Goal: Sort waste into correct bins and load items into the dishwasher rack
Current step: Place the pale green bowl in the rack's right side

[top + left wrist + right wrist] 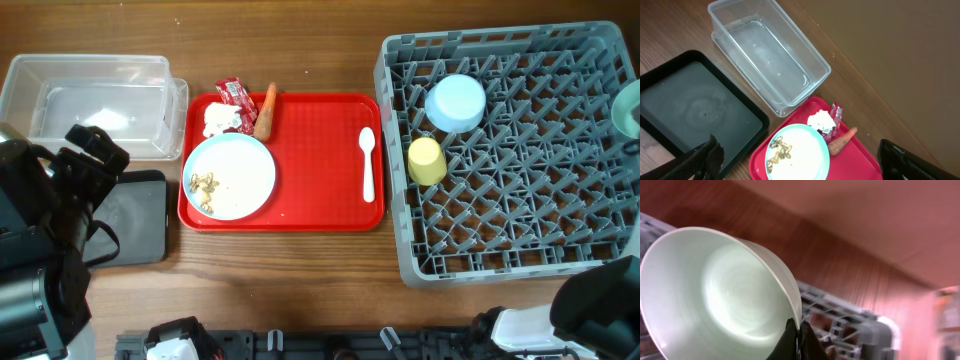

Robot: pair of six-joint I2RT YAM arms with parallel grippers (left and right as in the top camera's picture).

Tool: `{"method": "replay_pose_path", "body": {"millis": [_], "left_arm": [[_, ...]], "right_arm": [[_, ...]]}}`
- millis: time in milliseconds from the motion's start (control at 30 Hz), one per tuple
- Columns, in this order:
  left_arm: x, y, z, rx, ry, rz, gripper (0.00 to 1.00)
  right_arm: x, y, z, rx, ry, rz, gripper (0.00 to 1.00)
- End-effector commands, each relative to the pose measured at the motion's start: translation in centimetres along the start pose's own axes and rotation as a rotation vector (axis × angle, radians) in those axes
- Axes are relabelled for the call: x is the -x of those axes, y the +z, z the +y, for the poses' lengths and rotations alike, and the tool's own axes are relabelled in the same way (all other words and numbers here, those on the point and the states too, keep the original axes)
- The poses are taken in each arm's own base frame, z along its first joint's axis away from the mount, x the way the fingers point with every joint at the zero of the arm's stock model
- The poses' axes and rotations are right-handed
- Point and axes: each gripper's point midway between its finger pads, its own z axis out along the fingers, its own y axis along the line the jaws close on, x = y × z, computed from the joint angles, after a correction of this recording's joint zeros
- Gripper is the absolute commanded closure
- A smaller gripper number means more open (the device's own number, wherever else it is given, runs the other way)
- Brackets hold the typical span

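Observation:
My right gripper should next go left in the overhead view and down to let go of the pale green bowl (715,290) at the spot on the rack wires beside the light blue bowl, because that spot is empty.
The large pale blue-white plate (230,175) with beige crumbs (203,186) lies on the red serving tray (310,140). The white tissue (218,120), red wrapper (232,93) and carrot piece (265,110) lie at its back edge. The clear tub (90,100) and black tray (135,215) sit to the left. The grey rack (520,240) holds the yellow cup (427,160) and pale blue bowl (455,102). My left gripper (797,162) is open and empty above the black tray. My right gripper (797,335) is shut on the rim of the mint bowl (715,290), over the rack's right edge (628,108).
A white plastic spoon (367,165) lies on the right side of the red tray. The left arm's dark body (50,230) covers part of the black tray. The clear tub (770,55) and the black tray (695,107) hold nothing.

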Motion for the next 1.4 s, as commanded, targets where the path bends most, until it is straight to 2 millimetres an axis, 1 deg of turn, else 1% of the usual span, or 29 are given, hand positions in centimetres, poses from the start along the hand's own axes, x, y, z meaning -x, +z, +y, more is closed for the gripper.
{"method": "replay_pose_path", "body": {"millis": [0,67,167,233,333,433,500,567,733,833,900,1000,1233,1367], "left_arm": [[0.4,-0.1,0.3,0.012,-0.013,-0.018,0.00],[0.4,-0.1,0.3,0.012,-0.013,-0.018,0.00],[0.4,-0.1,0.3,0.012,-0.013,-0.018,0.00],[0.4,-0.1,0.3,0.012,-0.013,-0.018,0.00],[0.4,-0.1,0.3,0.012,-0.013,-0.018,0.00],[0.4,-0.1,0.3,0.012,-0.013,-0.018,0.00],[0.4,-0.1,0.3,0.012,-0.013,-0.018,0.00],[0.4,-0.1,0.3,0.012,-0.013,-0.018,0.00],[0.4,-0.1,0.3,0.012,-0.013,-0.018,0.00],[0.4,-0.1,0.3,0.012,-0.013,-0.018,0.00],[0.4,-0.1,0.3,0.012,-0.013,-0.018,0.00],[0.4,-0.1,0.3,0.012,-0.013,-0.018,0.00],[0.4,-0.1,0.3,0.012,-0.013,-0.018,0.00],[0.4,-0.1,0.3,0.012,-0.013,-0.018,0.00]], "right_arm": [[0.8,-2.6,-0.9,-0.252,-0.097,-0.151,0.96],[0.7,-3.8,0.5,-0.277,-0.144,-0.197,0.96],[-0.1,-4.0,2.7,-0.289,-0.252,-0.210,0.96],[-0.7,-3.5,3.8,-0.316,-0.314,-0.208,0.96],[-1.8,-2.1,5.1,-0.360,-0.416,-0.189,0.96],[-2.8,-0.8,5.8,-0.402,-0.513,-0.162,0.96],[-3.3,-0.1,6.2,-0.407,-0.538,-0.147,0.96],[-3.7,-0.1,6.8,-0.403,-0.554,-0.146,0.96],[-5.1,-0.9,9.7,-0.316,-0.588,-0.154,0.96],[-5.7,-1.3,10.8,-0.300,-0.613,-0.164,0.96],[-6.4,-1.1,11.5,-0.297,-0.639,-0.161,0.96],[-7.1,-1.3,12.3,-0.287,-0.664,-0.164,0.96],[-8.3,-3.3,14.7,-0.238,-0.707,-0.204,0.96],[-9.7,-4.4,14.9,-0.237,-0.794,-0.190,0.96]]}}
